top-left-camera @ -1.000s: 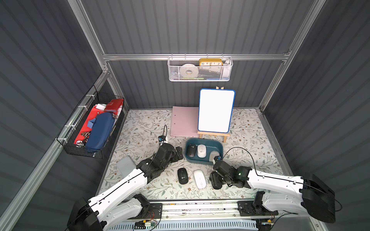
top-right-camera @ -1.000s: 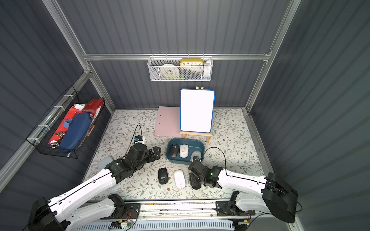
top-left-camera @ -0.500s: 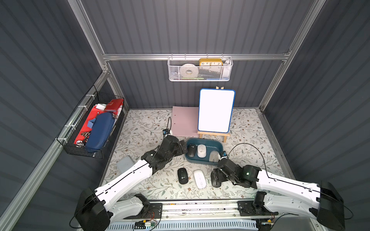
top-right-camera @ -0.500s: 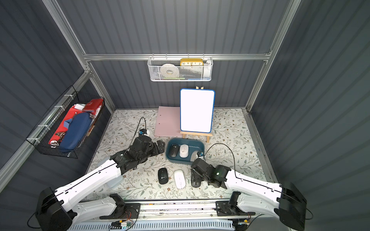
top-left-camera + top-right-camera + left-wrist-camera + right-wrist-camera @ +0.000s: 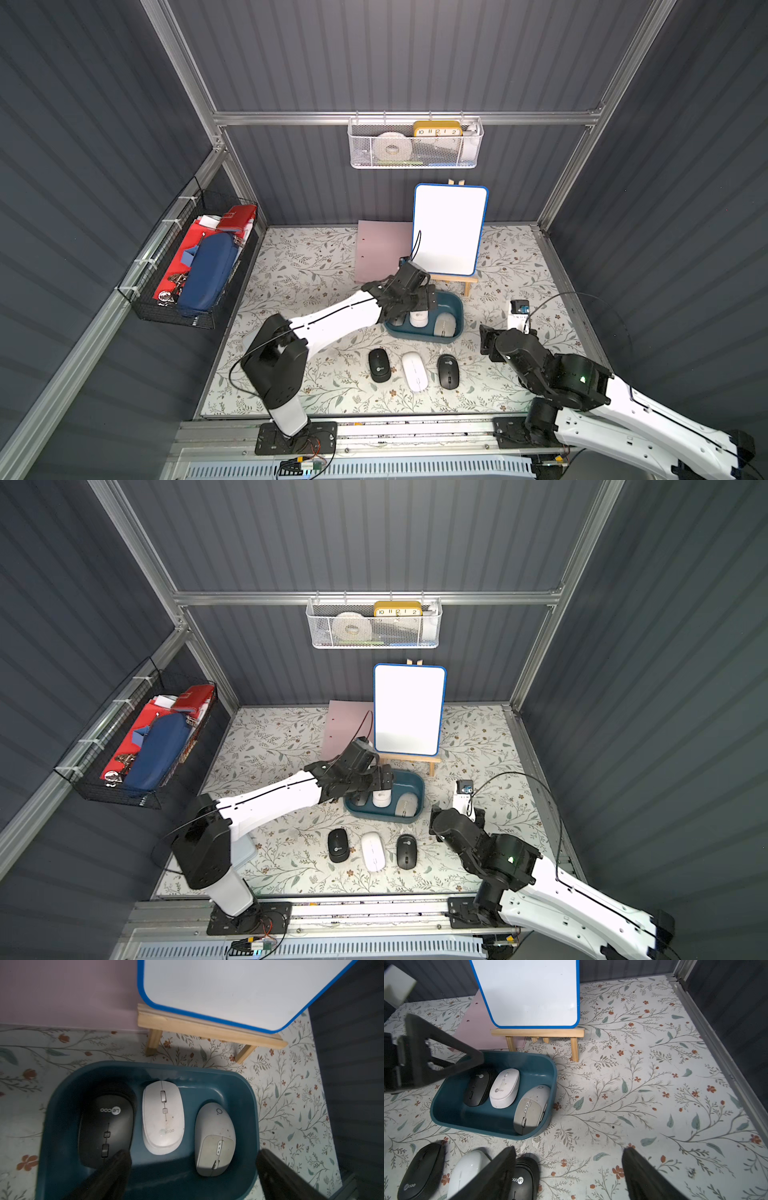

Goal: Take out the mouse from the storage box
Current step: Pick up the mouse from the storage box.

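A gap separates the white and grey mice, so my left gripper must go over and down into the box next and close across the grey mouse's middle [image 5: 444, 324] [image 5: 215, 1139].
The dark teal storage box [image 5: 454, 308] [image 5: 417, 789] sits in front of the easel. In it lie a black mouse [image 5: 107, 1126], a white mouse [image 5: 163, 1118] and a grey mouse [image 5: 215, 1138], side by side. My left gripper [image 5: 192, 1155] [image 5: 409, 305] hovers open over the box, one finger above the black mouse, the other outside the box wall by the grey mouse. My right gripper [image 5: 569, 1150] [image 5: 487, 343] stands open and empty over the table, right of the box. Three mice lie on the table in front: black [image 5: 379, 365], white [image 5: 414, 370], black [image 5: 448, 371].
A whiteboard [image 5: 449, 228] on a wooden easel [image 5: 207, 1028] stands right behind the box, next to a pink sheet [image 5: 382, 249]. A black wire basket [image 5: 195, 266] hangs on the left wall, a white mesh basket [image 5: 415, 143] on the back wall.
My left arm has swung right and now hangs over the box. My right gripper has opened, left a black mouse on the table and drawn back to the right.
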Controlling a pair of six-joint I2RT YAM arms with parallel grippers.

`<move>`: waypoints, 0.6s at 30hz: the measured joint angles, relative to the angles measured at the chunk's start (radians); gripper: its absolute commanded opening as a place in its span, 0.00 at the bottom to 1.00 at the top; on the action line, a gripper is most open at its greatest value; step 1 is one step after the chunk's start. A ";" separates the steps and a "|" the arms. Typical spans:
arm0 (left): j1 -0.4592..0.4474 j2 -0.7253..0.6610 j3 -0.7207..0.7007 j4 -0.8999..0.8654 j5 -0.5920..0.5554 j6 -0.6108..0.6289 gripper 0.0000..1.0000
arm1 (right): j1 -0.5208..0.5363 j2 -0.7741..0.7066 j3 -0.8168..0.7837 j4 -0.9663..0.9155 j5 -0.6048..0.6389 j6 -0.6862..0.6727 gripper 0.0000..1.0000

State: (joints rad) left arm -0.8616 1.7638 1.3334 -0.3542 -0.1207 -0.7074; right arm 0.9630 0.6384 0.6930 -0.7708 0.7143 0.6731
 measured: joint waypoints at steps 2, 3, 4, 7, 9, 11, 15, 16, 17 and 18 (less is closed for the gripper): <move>-0.008 0.063 0.051 -0.023 0.021 0.011 0.95 | 0.000 -0.014 -0.003 -0.010 0.013 0.006 0.84; -0.013 0.096 0.082 -0.035 0.032 0.016 0.94 | 0.000 -0.020 -0.005 -0.013 0.018 0.008 0.84; -0.020 0.127 0.110 -0.039 0.045 0.022 0.92 | 0.000 -0.027 -0.006 -0.014 0.022 0.008 0.84; -0.047 0.190 0.169 -0.048 0.074 0.036 0.87 | 0.000 -0.039 -0.008 -0.016 0.032 0.011 0.84; -0.065 0.229 0.205 -0.059 0.086 0.046 0.84 | 0.000 -0.042 -0.008 -0.018 0.035 0.014 0.84; -0.078 0.256 0.224 -0.064 0.099 0.053 0.82 | 0.000 -0.042 -0.009 -0.019 0.038 0.018 0.84; -0.082 0.293 0.240 -0.085 0.113 0.072 0.76 | 0.000 -0.045 -0.016 -0.019 0.041 0.019 0.84; -0.081 0.300 0.242 -0.089 0.114 0.075 0.75 | 0.000 -0.045 -0.017 -0.019 0.042 0.019 0.84; -0.081 0.306 0.243 -0.090 0.117 0.079 0.74 | 0.000 -0.045 -0.019 -0.019 0.042 0.019 0.84; -0.080 0.311 0.243 -0.093 0.120 0.082 0.73 | 0.000 -0.045 -0.020 -0.019 0.042 0.019 0.84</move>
State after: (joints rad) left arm -0.9417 2.0747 1.5764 -0.4469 -0.0006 -0.6258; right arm 0.9630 0.5930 0.6731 -0.7898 0.7567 0.6922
